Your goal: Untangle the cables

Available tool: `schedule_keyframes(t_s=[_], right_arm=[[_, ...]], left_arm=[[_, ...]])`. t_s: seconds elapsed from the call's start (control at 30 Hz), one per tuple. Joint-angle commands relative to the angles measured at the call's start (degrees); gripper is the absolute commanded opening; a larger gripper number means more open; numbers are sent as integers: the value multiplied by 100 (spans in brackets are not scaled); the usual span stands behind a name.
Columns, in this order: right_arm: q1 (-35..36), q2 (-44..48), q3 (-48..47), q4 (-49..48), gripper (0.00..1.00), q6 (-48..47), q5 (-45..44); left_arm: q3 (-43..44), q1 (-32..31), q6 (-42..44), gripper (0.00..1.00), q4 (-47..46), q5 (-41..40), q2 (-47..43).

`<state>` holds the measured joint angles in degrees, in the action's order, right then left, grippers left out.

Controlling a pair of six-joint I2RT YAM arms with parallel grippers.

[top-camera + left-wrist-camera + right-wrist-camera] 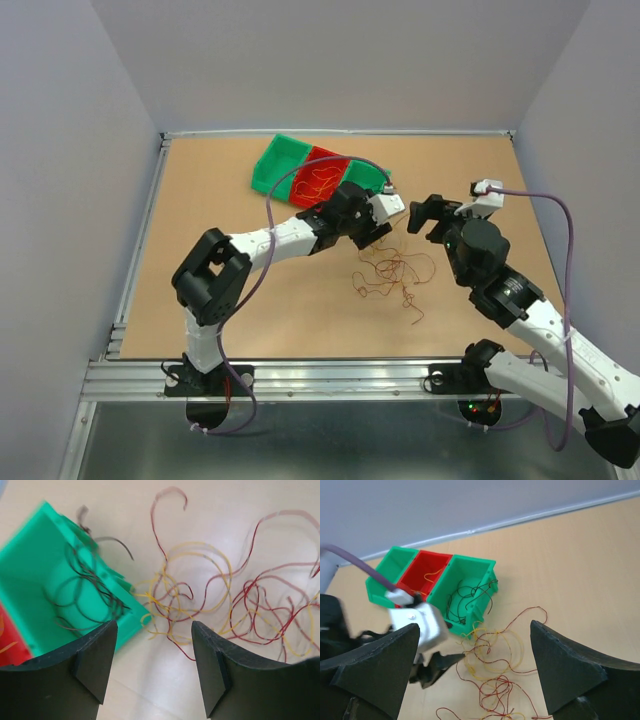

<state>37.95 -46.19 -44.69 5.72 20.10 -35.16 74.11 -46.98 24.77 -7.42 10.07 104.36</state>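
Note:
The left gripper moves down next, its fingers narrowing, onto the yellow cable's curled end that sticks out beside the green bin's corner.
The cables (393, 268) lie as a loose clump of thin red and yellow strands on the table, just below both grippers. In the left wrist view they (200, 600) spread ahead of my left gripper (153, 625), which is open and empty above the strands' ends by the green bin's corner. Black strands (85, 592) sit in the green bin (35, 570), one hanging over its rim. My left gripper (380, 235) hovers at the clump's upper left edge. My right gripper (426, 218) is wide open and empty above the clump's upper right. In the right wrist view the right gripper (475, 627) looks down on the strands (495, 670).
A row of three bins stands at the back: green (280, 160), red (320, 180) with a yellow strand in it, and green (467, 587) with black strands. The left arm's wrist (417, 625) is close beside the nearest green bin. A metal rail (300, 375) runs along the table's near edge.

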Motion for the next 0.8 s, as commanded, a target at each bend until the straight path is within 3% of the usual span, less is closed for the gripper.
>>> schedule_keyframes(t_s=[0.0, 0.2, 0.33, 0.43, 0.53, 0.57, 0.77], right_arm=[[-7, 400, 74, -62, 96, 38, -290], [-7, 664, 153, -62, 96, -23, -255], [1, 717, 171, -62, 96, -15, -185], [-7, 700, 171, -79, 96, -15, -123], [-7, 673, 171, -97, 96, 3, -97], [-7, 656, 171, -106, 96, -6, -88], [-7, 612, 162, -115, 96, -23, -105]], left_arm=[[218, 154, 115, 70, 21, -171, 435], [341, 128, 150, 69, -22, -434, 823], [403, 137, 168, 55, -119, -602, 937], [447, 128, 142, 51, -242, -804, 999], [421, 128, 168, 21, -321, -796, 1008], [412, 137, 177, 0, -321, -796, 990], [105, 137, 151, 0, -269, -480, 351]])
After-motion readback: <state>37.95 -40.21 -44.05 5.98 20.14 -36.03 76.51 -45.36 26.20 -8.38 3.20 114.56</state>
